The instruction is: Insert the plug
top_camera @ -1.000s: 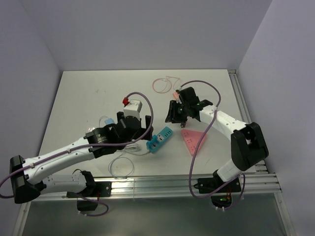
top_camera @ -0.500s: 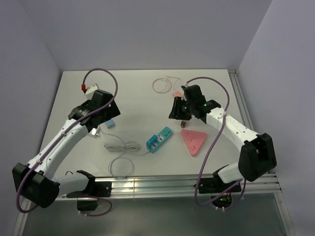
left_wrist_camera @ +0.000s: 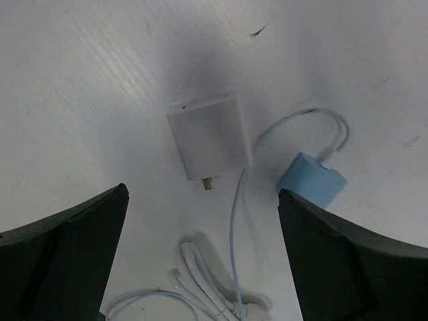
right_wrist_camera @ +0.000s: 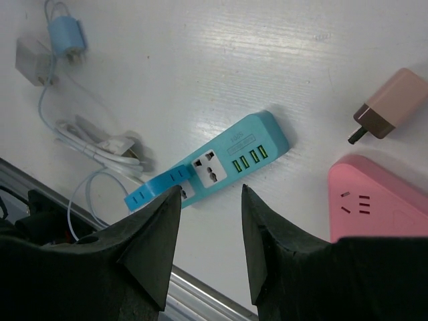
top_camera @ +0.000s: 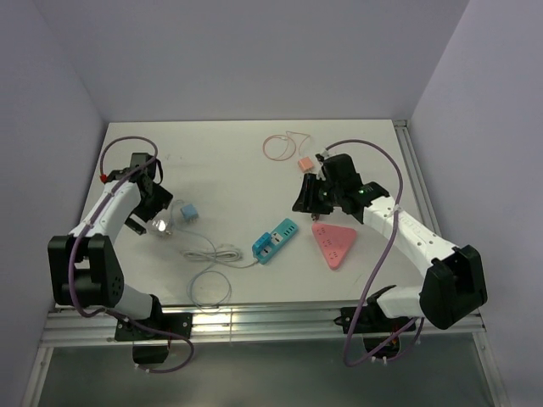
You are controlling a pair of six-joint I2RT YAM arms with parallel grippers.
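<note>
The left gripper's fingers come down onto the white adapter next, one on either side of its body.
A teal power strip lies mid-table; it also shows in the right wrist view. A white plug adapter lies flat with its prongs toward me, and a blue adapter is to its right. My left gripper is open wide and empty just above the white adapter, which also shows in the top view. My right gripper is open and empty just beyond the strip's far right end. A pink adapter lies beyond the strip.
A pink triangular power strip lies right of the teal one. A bundled white cable runs from the teal strip toward the adapters. A thin pink cable loop lies at the back. A metal rail edges the table's front.
My left arm has swung from the teal strip out to the far left and now hovers over the white adapter. My right gripper has shifted slightly right.
</note>
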